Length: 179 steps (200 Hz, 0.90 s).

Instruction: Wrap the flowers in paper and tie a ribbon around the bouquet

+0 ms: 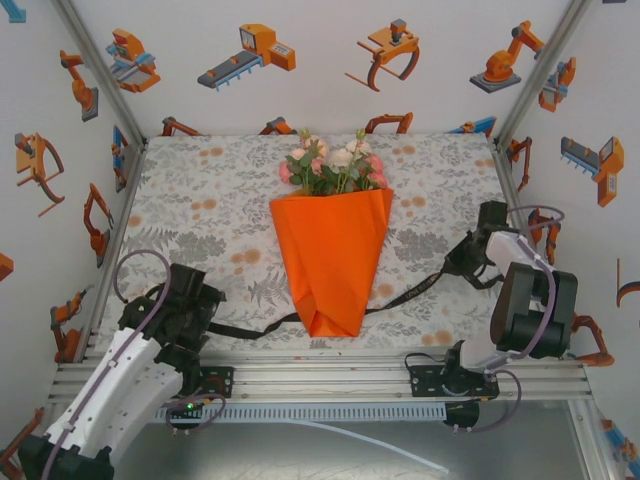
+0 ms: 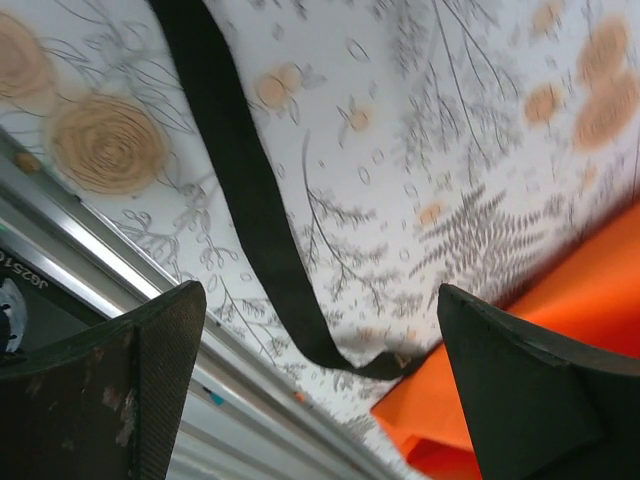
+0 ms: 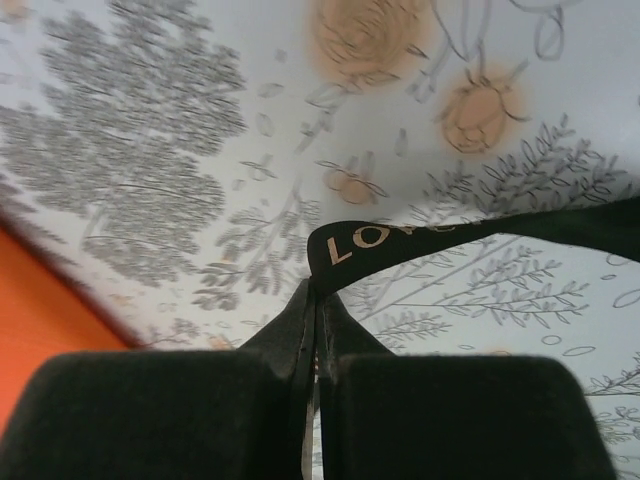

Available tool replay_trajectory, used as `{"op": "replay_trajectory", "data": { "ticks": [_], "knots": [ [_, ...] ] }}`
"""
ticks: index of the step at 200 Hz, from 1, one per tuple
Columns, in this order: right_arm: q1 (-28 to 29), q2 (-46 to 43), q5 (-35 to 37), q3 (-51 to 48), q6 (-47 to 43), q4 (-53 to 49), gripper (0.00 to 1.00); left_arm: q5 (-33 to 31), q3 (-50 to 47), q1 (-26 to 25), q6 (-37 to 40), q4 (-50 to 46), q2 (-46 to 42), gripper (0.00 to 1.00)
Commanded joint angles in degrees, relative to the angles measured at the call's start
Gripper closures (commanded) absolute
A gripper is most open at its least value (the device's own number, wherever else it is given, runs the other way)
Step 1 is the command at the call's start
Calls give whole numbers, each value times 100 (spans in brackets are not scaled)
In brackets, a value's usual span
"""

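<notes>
I will next move my left gripper away from the orange cone and lower it onto the black ribbon's trailing part [image 2: 194, 50], because the black ribbon goes on past the gripper's open fingers.
The bouquet lies in the middle of the table: pink and white flowers [image 1: 333, 166] stick out of the wide far end of the orange paper [image 1: 332, 255] cone. The black ribbon [image 1: 412, 291] passes under the cone's narrow near end and trails out on both sides. My left gripper [image 1: 205, 305] hovers wide open over the left stretch of ribbon [image 2: 240, 180], which lies flat on the cloth between the spread fingers [image 2: 150, 370], untouched; the paper [image 2: 590, 290] edge is just beyond. My right gripper [image 3: 315, 300] is shut on the ribbon [image 3: 400, 240], pinching its gold-lettered end at the tips, right of the cone.
A floral tablecloth [image 1: 200, 200] covers the table. An aluminium rail [image 1: 330, 375] runs along the near edge, close under my left gripper [image 2: 320, 330]. White walls with orange robot pictures close in the left, back and right sides.
</notes>
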Motion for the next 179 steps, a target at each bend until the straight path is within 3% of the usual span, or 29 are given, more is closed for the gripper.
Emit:
{"op": "replay_trajectory", "data": {
  "ticks": [1,35,66,136,152,171,179],
  "knots": [
    [-12,-68,-207,369,211,204,100,-285,12,692,520,-915,180,10],
    [-13,-68,-262,383,329,223,100,-680,117,1669,1145,-844,613,9],
    [-12,-94,-257,363,293,200,100,-432,-31,2208,1800,-79,1046,8],
    [-13,-89,-426,498,189,148,100,-11,-426,2504,2123,1490,2151,35],
    [-12,-36,-523,581,179,156,100,127,-453,2545,2188,1919,2415,52],
    [-12,49,-646,713,196,214,100,508,-412,2647,2392,2632,2843,99],
    [-12,94,-718,785,212,282,100,617,-243,2683,2500,2804,3064,100]
  ]
}}
